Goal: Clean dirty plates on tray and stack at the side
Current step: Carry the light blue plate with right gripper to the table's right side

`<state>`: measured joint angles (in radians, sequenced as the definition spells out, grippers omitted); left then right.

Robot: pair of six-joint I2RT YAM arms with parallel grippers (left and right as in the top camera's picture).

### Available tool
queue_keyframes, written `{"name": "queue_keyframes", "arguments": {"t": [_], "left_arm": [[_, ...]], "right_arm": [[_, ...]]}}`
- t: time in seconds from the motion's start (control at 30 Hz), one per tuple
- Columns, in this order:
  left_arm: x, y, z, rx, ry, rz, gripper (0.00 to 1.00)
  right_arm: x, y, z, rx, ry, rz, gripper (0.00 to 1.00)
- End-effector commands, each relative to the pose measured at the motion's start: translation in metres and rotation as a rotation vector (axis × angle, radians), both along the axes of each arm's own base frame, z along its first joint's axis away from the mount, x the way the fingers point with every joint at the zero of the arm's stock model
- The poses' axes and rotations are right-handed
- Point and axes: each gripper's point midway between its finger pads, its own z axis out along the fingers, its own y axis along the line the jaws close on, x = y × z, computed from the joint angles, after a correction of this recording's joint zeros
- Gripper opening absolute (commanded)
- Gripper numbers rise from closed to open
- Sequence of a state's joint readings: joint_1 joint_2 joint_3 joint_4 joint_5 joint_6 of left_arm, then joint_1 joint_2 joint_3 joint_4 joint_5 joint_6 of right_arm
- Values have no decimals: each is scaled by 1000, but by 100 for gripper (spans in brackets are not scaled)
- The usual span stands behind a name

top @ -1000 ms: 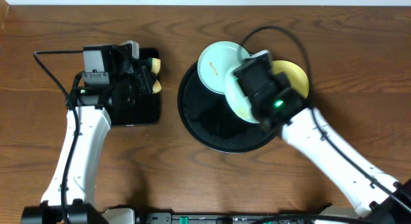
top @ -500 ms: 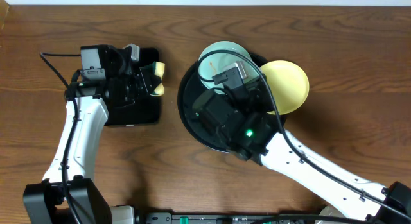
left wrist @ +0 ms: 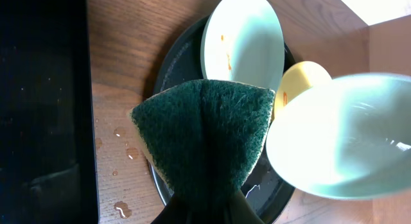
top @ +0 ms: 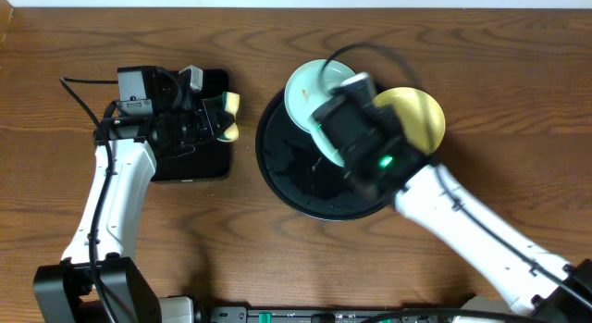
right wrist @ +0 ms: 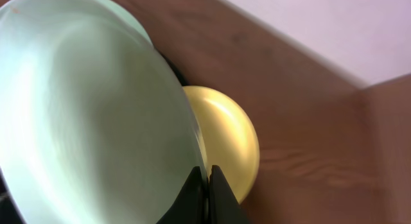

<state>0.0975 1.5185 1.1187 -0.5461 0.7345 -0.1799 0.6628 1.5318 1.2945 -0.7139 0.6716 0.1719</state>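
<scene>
Next, the right gripper swings to the right in the overhead view, past the yellow plate, then lowers the held blue plate onto empty wood.
A round black tray carries a pale blue plate with orange specks on its far rim. That plate shows again in the left wrist view. A pale yellow plate lies at the tray's right edge. My right gripper is shut on the rim of a second pale blue plate, held tilted above the tray and mostly hidden under the arm in the overhead view. My left gripper is shut on a green sponge left of the tray.
A smaller rectangular black tray sits under my left arm. Water drops lie on the wood between the two trays. Bare wood tabletop stretches to the right of the yellow plate.
My right arm has swung back up and to the right over the tray with the pale blue plate still in its grip. The left arm has barely moved.
</scene>
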Motion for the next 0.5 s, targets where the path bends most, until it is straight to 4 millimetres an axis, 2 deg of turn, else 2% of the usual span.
{"name": "queue_keyframes", "arguments": {"t": [0.0, 0.13, 0.23, 0.37, 0.47], "left_arm": [[-2, -1, 2, -14, -3, -6, 8], [-4, -1, 1, -14, 8, -7, 8], [-5, -1, 0, -15, 15, -7, 8], [-5, -1, 0, -15, 15, -6, 8], [-5, -1, 0, -15, 15, -6, 8]], "right_arm": [[21, -14, 18, 279, 41, -2, 1], [43, -80, 11, 445, 83, -115, 1], [52, -140, 3, 559, 97, -223, 1], [50, -228, -22, 638, 108, -418, 1], [45, -273, -47, 671, 128, -528, 1]]}}
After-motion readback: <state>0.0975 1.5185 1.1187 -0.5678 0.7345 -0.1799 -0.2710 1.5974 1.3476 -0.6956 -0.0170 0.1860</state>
